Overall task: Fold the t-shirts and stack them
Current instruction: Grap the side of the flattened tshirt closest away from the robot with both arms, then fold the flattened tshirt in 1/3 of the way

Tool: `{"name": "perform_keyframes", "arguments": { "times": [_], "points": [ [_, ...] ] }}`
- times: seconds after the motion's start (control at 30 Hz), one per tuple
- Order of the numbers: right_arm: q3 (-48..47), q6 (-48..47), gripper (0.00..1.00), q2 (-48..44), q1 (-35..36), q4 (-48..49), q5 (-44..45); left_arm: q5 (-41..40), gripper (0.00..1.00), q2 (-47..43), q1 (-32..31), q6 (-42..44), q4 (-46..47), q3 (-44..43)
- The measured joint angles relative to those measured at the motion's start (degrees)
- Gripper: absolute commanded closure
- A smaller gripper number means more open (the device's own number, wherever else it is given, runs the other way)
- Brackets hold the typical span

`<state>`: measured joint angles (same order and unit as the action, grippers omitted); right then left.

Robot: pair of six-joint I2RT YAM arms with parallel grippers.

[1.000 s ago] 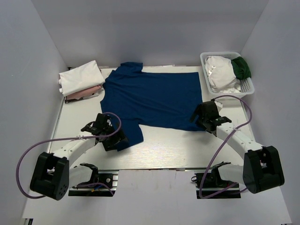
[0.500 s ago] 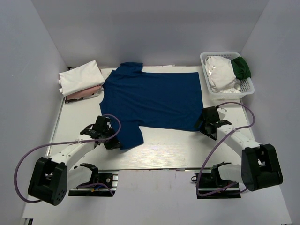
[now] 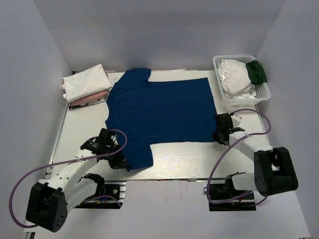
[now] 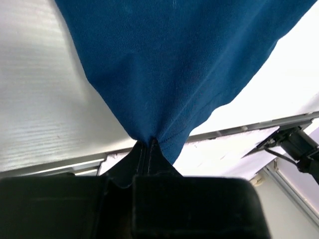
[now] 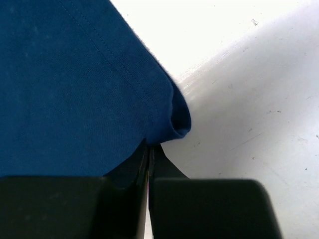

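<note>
Both grippers hold the shirt's near side, so my left gripper needs to lift first, then move outward over the shirt to open by its far sleeve.
A royal-blue t-shirt [image 3: 159, 112] lies spread across the middle of the table. My left gripper [image 3: 121, 162] is shut on its near left sleeve; in the left wrist view the cloth [image 4: 164, 64] bunches to a point between the closed jaws [image 4: 149, 147]. My right gripper [image 3: 218, 135] is shut on the shirt's near right hem corner, where the cloth [image 5: 75, 84] curls just above the closed jaws [image 5: 151, 149]. A folded white t-shirt [image 3: 84, 82] lies on a pale pink one [image 3: 89, 101] at the far left. White [image 3: 234, 78] and dark green [image 3: 257, 72] t-shirts sit in the basket.
The white lattice basket [image 3: 264, 94] stands at the far right corner. Pale walls close in the table on three sides. Purple cables loop beside both arms [image 3: 20, 174] [image 3: 219, 169]. Both arm bases are bolted at the near edge.
Both grippers have closed on the blue shirt, the left first, then the right. The left arm has drawn back a little toward the near edge, pulling the shirt's near left sleeve with it.
</note>
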<state>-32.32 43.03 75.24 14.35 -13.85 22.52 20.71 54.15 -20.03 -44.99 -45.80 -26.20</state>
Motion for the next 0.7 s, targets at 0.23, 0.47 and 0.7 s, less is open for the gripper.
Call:
{"name": "perform_keyframes", "arguments": {
  "times": [0.23,0.47,0.7],
  "points": [
    [-0.39,-2.32,1.00,-0.31,0.02,-0.85,-0.57,1.64,1.00,0.35,-0.07,1.27,2.19,-4.07],
    [-7.41,-5.25,1.00,2.58,0.28,-3.82,-3.26,2.62,1.00,8.90,0.42,4.31,13.40,-16.55],
    [-19.52,-6.97,1.00,7.28,0.39,-6.14,-4.44,-4.39,1.00,22.88,1.36,6.08,16.76,-31.98]
  ]
}}
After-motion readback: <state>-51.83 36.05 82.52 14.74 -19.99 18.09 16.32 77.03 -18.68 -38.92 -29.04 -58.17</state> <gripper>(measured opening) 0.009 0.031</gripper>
